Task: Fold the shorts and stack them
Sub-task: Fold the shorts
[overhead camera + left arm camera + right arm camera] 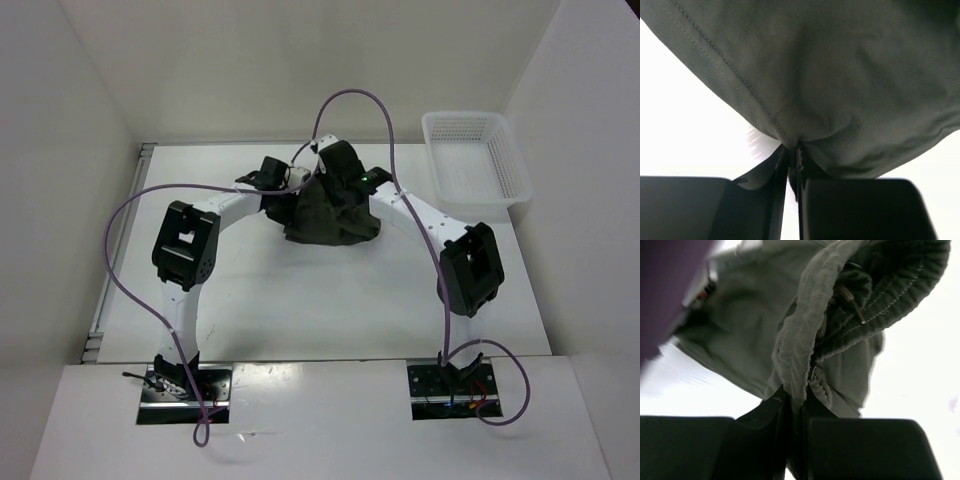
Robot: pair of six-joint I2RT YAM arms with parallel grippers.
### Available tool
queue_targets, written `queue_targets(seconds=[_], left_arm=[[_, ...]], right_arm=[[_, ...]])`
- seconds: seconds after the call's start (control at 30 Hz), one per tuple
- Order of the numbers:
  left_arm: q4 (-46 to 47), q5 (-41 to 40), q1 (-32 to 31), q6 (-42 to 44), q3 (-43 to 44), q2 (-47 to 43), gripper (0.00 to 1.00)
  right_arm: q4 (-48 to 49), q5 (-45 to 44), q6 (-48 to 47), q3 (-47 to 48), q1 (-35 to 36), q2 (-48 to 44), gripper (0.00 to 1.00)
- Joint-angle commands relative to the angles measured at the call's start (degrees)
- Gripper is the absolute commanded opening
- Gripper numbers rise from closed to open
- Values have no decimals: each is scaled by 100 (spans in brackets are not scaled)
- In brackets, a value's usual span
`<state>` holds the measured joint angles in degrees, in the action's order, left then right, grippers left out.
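My right gripper should next move toward the shorts' hem at my left gripper and let go of the shorts' waistband, because that hem is to its left in the top view.
The dark olive-green shorts (330, 212) hang bunched between both grippers above the far middle of the white table (320, 300). My left gripper (300, 180) is shut on a stitched hem edge of the shorts (850, 85), which fill the left wrist view; its jaws (792, 150) pinch the cloth. My right gripper (335, 170) is shut on the ribbed elastic waistband (805, 335) of the shorts, with the jaws closed on the band (797, 397). The lower part of the shorts droops toward the table.
A white plastic basket (475, 157) stands at the table's far right corner. Purple cables (150, 200) loop over both arms. White walls enclose the table on the left, back and right.
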<state>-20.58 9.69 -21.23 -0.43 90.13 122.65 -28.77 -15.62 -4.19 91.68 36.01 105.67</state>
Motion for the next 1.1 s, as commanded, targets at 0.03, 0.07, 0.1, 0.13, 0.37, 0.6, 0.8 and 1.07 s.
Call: queue_targets(seconds=[0.03,0.07,0.1,0.13,0.37,0.6,0.8,1.07], left_arm=[[-60,463,76,43,172,145,15],[-60,463,76,43,172,145,15],[-60,463,76,43,172,145,13],[-60,524,128,43,172,145,13],[-60,630,180,43,172,145,13],[-121,499,286,43,-118,-118,36],[-236,-97,488,43,-250,-399,56],[-543,-520,1121,43,-84,-759,76]], right_arm=[[258,463,1252,815,73,287,0],[258,533,1428,921,73,444,0],[258,533,1490,1166,73,516,0],[258,533,1569,1281,73,577,0],[187,902,1938,1152,73,938,0],[601,1041,1606,790,249,1052,9],[979,2131,956,860,477,1052,51],[663,3434,-396,695,583,238,54]])
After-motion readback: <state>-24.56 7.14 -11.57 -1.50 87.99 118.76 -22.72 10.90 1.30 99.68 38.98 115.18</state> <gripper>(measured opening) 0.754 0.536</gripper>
